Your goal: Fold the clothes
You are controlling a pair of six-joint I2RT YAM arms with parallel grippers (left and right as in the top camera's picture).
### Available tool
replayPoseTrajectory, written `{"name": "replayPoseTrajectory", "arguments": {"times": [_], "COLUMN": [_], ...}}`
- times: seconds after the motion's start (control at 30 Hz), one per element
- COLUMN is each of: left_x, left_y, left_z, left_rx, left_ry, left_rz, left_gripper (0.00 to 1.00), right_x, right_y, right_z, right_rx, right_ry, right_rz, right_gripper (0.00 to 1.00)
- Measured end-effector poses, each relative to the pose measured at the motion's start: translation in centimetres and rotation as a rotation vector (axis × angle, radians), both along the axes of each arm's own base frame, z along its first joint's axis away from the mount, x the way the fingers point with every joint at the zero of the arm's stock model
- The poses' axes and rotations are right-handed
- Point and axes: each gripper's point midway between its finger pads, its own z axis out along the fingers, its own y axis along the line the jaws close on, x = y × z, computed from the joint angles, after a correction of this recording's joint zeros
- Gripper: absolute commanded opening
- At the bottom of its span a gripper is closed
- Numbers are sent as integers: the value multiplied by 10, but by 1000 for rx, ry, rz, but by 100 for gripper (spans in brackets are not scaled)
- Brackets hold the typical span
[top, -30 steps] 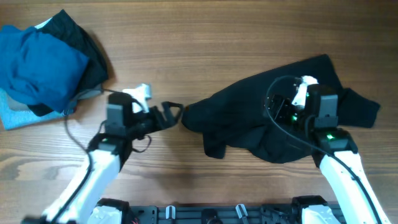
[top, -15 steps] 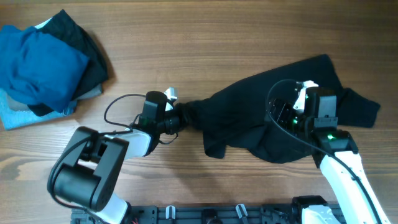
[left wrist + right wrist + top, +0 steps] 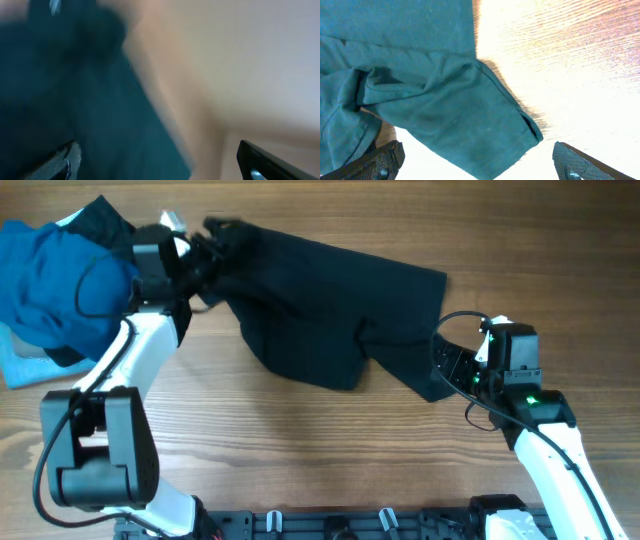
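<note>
My left gripper moves back from the far corner and down onto the dark teal garment's near edge next, since that edge lies crooked and bunched.
The dark teal garment [image 3: 320, 305] lies spread across the middle of the table, from the far left to the right centre. Its logo and lettering do not show. My left gripper [image 3: 205, 240] is at the garment's far left corner. In the blurred left wrist view its fingers [image 3: 252, 162] stand wide apart with dark fabric [image 3: 90, 100] between them. My right gripper [image 3: 448, 370] is open over the garment's right sleeve end [image 3: 470, 115], which lies flat on the wood between the fingers without being held.
A pile of blue and dark clothes [image 3: 60, 290] lies at the far left, right behind my left arm. A light blue cloth [image 3: 20, 365] sticks out under it. Bare wood [image 3: 300, 450] runs along the near side.
The left arm swung toward the back of the table and a little to the left, dragging the garment's left end with it. The garment slid left from under the right gripper and now lies stretched out.
</note>
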Motion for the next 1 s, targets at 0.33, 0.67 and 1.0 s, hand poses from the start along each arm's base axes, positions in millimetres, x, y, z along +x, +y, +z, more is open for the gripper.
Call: {"name": "replayPoseTrajectory", "arguments": {"times": [0.33, 0.67, 1.0], "left_x": [-160, -191, -182], "left_y": [-47, -109, -89], "left_z": [-89, -117, -133], "left_rx": [86, 145, 287], "left_ry": [674, 698, 662], "left_rz": [-266, -277, -144], "left_gripper": [100, 77, 4], "right_x": [0, -2, -6], "right_y": [-8, -8, -9], "right_z": [-2, -12, -15], "right_rx": [-42, -47, -48], "right_ry": [3, 48, 66], "right_rz": [-19, -20, -19], "right_gripper": [100, 100, 100]}}
